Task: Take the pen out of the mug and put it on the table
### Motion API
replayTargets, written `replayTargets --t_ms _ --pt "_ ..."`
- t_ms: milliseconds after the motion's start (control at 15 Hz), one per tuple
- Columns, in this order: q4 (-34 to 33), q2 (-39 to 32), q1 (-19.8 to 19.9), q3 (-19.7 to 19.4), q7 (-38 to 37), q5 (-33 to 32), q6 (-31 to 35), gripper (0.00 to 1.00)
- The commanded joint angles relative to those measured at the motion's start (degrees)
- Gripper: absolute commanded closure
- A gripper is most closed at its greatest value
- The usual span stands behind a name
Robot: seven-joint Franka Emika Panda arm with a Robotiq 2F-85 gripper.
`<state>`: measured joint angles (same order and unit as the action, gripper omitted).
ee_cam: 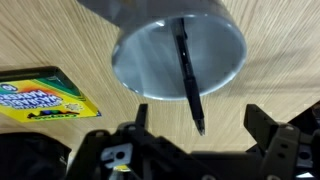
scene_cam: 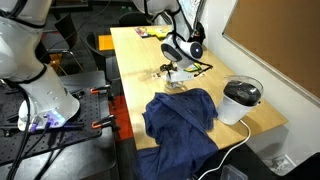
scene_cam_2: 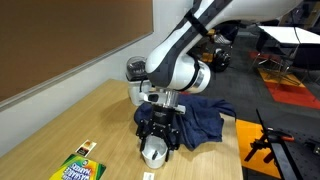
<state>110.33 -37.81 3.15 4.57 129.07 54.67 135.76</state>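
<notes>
The pen's leaning tip (ee_cam: 197, 114) stands between the gripper's two fingers, out past the mug's rim, so the gripper will next stay above the mug (ee_cam: 150, 60) and then close both fingers on that tip.
In the wrist view the small whitish mug (ee_cam: 150, 60) sits right below me on the light wood table (ee_cam: 60, 40). The dark pen (ee_cam: 188, 75) stands in it, its tip leaning out over the rim toward my fingers. My gripper (ee_cam: 198, 128) is open, its two black fingers on either side of the pen's tip, not touching it. In an exterior view the gripper (scene_cam_2: 160, 135) hangs just above the mug (scene_cam_2: 153, 153). In an exterior view the gripper (scene_cam: 178, 68) is over the middle of the table (scene_cam: 135, 60); the mug is partly hidden there.
A crayon box (ee_cam: 40, 100) lies beside the mug, also seen in an exterior view (scene_cam_2: 78, 168). A dark blue cloth (scene_cam: 180, 115) lies on the table, with a big white appliance with black top (scene_cam: 241, 98) beyond it. A wall board runs along the table.
</notes>
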Motion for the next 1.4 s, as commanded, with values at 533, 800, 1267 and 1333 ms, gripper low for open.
replayTargets --t_ms 533,800,1267,1333 --pt "-4.6 -2.9 2.1 1.7 -1.1 -0.9 -1.7 0.94" --pt "-3.2 -1.6 1.6 1.9 -1.0 -0.4 -0.4 0.97" --pt "1.7 4.3 1.1 4.4 1.3 4.0 4.1 0.97" --pt "2.5 5.5 0.9 4.9 1.5 5.1 5.0 0.97"
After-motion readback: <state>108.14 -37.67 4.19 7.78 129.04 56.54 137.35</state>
